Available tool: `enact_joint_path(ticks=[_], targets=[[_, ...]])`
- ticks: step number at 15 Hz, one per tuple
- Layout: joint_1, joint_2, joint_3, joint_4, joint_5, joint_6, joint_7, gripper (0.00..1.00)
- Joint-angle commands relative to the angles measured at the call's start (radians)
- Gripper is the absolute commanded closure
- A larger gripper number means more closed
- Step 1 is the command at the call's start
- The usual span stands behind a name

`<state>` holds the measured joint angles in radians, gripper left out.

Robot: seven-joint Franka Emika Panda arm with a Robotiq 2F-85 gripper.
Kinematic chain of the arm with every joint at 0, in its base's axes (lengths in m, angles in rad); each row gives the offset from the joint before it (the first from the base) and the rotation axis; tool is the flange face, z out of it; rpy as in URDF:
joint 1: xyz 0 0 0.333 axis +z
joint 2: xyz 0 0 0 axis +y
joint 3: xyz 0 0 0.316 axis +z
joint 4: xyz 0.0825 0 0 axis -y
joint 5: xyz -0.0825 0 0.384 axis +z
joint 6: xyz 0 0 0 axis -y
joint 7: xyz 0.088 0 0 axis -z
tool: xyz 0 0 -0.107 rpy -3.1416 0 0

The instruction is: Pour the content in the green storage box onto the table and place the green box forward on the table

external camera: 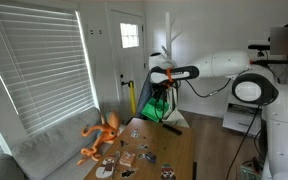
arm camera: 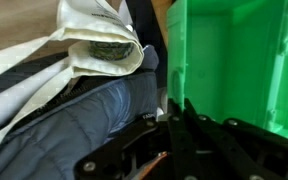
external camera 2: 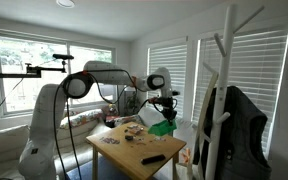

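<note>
The green storage box (external camera: 156,106) hangs tilted in the air, so the robot's gripper will next turn to level it, lower it onto the far end of the table and then let go of it.
My gripper (external camera: 161,88) is shut on the rim wall of the green storage box (external camera: 156,106) and holds it in the air above the far end of the table (external camera: 176,150). In an exterior view the green storage box (external camera 2: 162,127) hangs under the gripper (external camera 2: 166,110), tilted, beyond the table (external camera 2: 129,155) edge. In the wrist view the green storage box (arm camera: 234,60) fills the right side, with the black gripper (arm camera: 179,118) fingers clamped on its wall. I cannot see any contents in the box.
An orange octopus toy (external camera: 102,135) lies at the table's edge by the grey sofa (external camera: 39,152). Several small items (external camera: 134,157) lie on the table, and a black object (external camera 2: 154,158). A coat rack with a jacket (external camera 2: 229,120) stands close by. Grey and white cloth (arm camera: 84,90) lies below the wrist.
</note>
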<state>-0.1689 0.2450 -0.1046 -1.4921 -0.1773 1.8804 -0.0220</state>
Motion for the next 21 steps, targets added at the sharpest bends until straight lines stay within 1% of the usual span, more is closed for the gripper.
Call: enact_joint_path(ticks=[1,2,3,6,8,9,10,11,14,16,18,19,21], targets=[[-0.064,0.074,0.006,0.042,0.216,0.075,-0.163,0.99],[-0.086,0.107,0.011,0.059,0.277,0.094,-0.223,0.99],[-0.105,0.121,0.018,0.065,0.332,0.087,-0.28,0.99],[-0.164,0.214,0.046,0.145,0.474,0.028,-0.449,0.99],[-0.195,0.281,0.069,0.221,0.531,-0.057,-0.518,0.99],[-0.206,0.314,0.076,0.264,0.541,-0.125,-0.53,0.99],[-0.212,0.353,0.081,0.324,0.538,-0.207,-0.525,0.99],[-0.212,0.38,0.085,0.358,0.529,-0.275,-0.516,0.99],[-0.169,0.457,0.065,0.492,0.434,-0.485,-0.402,0.99],[-0.146,0.495,0.056,0.576,0.386,-0.577,-0.332,0.99],[-0.122,0.531,0.044,0.661,0.329,-0.625,-0.267,0.99],[-0.145,0.464,0.062,0.514,0.376,-0.543,-0.332,0.94],[-0.128,0.489,0.057,0.577,0.347,-0.575,-0.292,0.94]])
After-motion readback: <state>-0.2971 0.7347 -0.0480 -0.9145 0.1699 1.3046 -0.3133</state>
